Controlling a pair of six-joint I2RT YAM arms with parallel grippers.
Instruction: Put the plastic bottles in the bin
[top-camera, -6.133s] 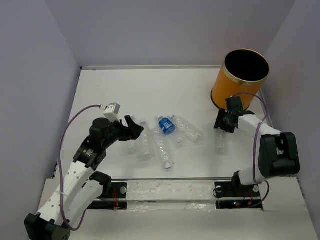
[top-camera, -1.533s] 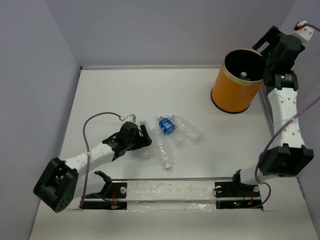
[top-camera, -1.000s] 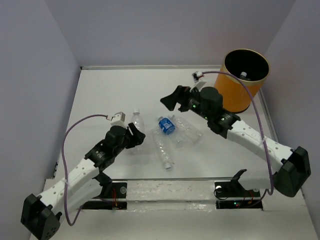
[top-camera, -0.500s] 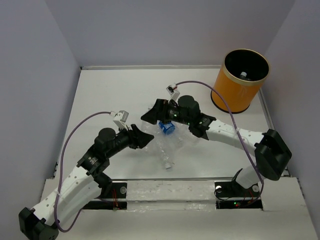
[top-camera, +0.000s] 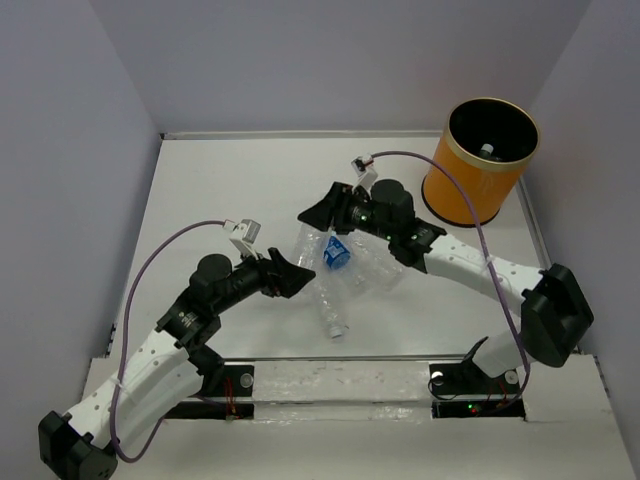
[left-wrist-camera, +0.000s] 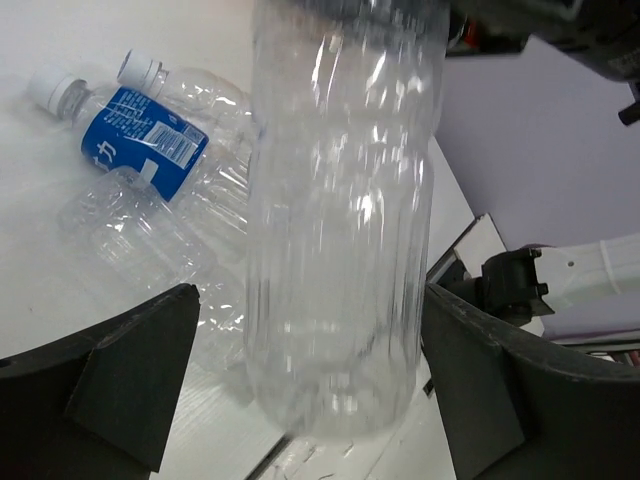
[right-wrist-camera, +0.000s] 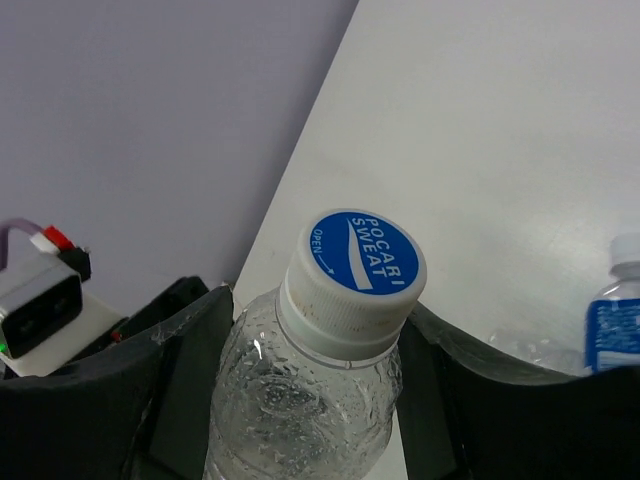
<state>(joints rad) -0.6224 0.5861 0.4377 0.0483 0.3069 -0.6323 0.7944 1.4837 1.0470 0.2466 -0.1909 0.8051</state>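
Observation:
The robot will next carry the bottle in its right gripper up over the bin's opening (top-camera: 492, 130), which lies outward and to the right in the top view, and release it.
A clear plastic bottle (top-camera: 309, 243) with a blue-topped white cap (right-wrist-camera: 352, 265) hangs between both grippers, above the table. My right gripper (top-camera: 318, 212) is shut on its neck and shoulder (right-wrist-camera: 310, 400). My left gripper (top-camera: 292, 275) is open around its lower body (left-wrist-camera: 345, 200), with a gap on one side. A blue-labelled bottle (top-camera: 337, 252) and two clear bottles (top-camera: 375, 262) (top-camera: 330, 305) lie on the table just below; they also show in the left wrist view (left-wrist-camera: 140, 140). The orange bin (top-camera: 470, 185) stands at the far right with one bottle's cap (top-camera: 487, 150) showing inside.
Lilac walls close the table on the left, back and right. The table's near edge carries the arm mounts and a strip of clear plastic (top-camera: 330, 380). The right arm (top-camera: 470, 265) stretches across the table between the bin and the bottles.
My right gripper came down from the bin to the bottle held up by the left gripper and closed on its top. In the last half second it moved slightly up and right.

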